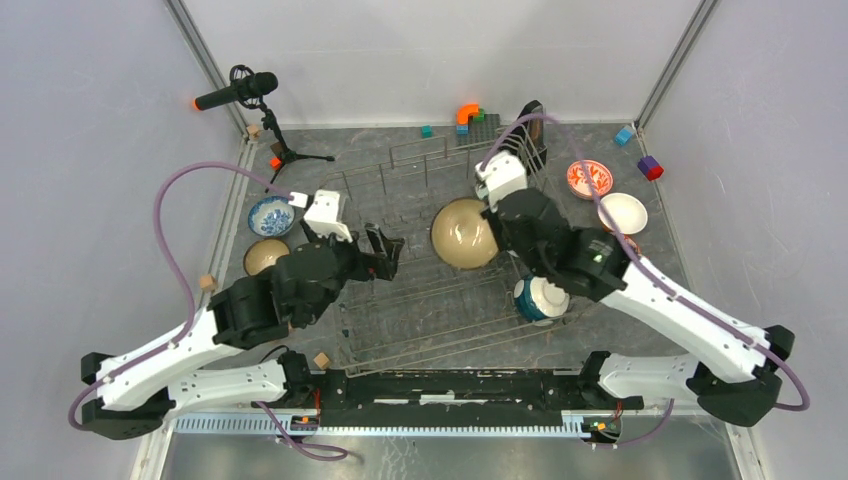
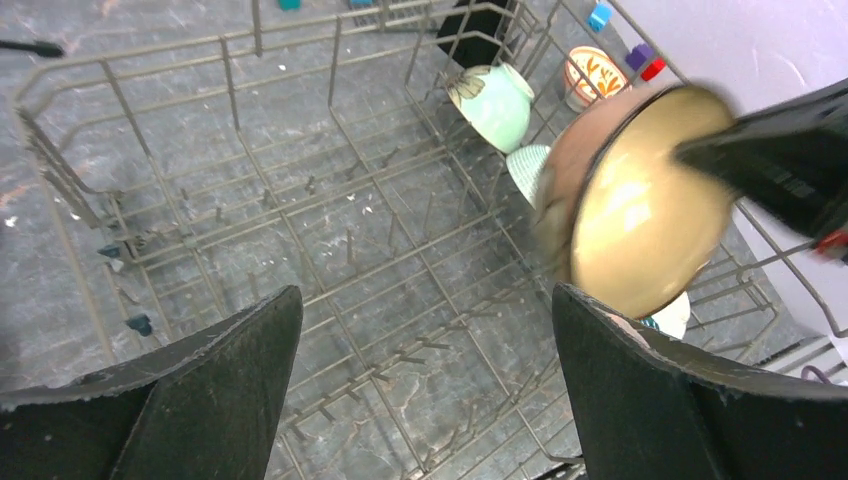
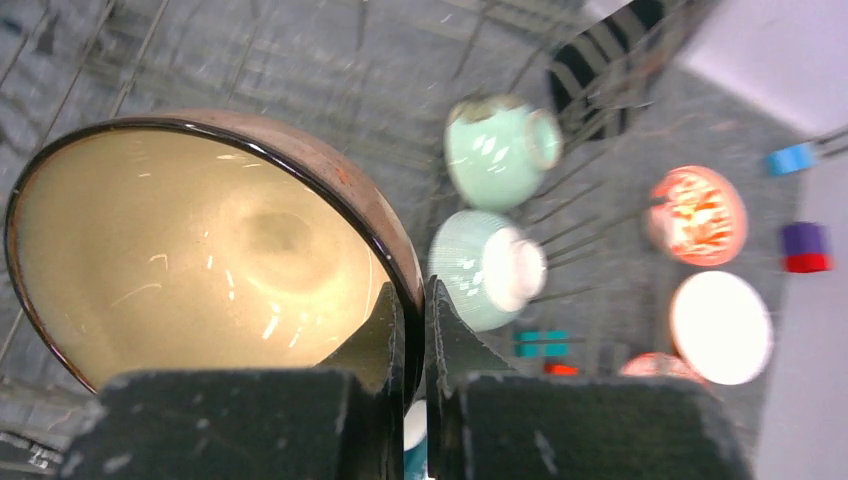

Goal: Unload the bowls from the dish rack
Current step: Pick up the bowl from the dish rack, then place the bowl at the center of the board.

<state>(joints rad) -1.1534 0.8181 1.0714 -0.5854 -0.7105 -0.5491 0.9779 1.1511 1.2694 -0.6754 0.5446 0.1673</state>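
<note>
I will next move my right gripper to the right in the top view, then lower it and release the tan bowl on the tabletop beside the rack, where bowls stand.
The grey wire dish rack fills the middle of the table. My right gripper is shut on the rim of a large tan bowl and holds it tilted above the rack; the right wrist view shows the fingers pinching the rim of that bowl. A mint green bowl, a striped bowl and a teal bowl with a white base sit in the rack's right side. My left gripper is open and empty over the rack's left part.
A red-floral bowl and a white bowl stand on the table right of the rack. A blue-white bowl and a second tan bowl stand left of it. A microphone and coloured blocks are at the back.
</note>
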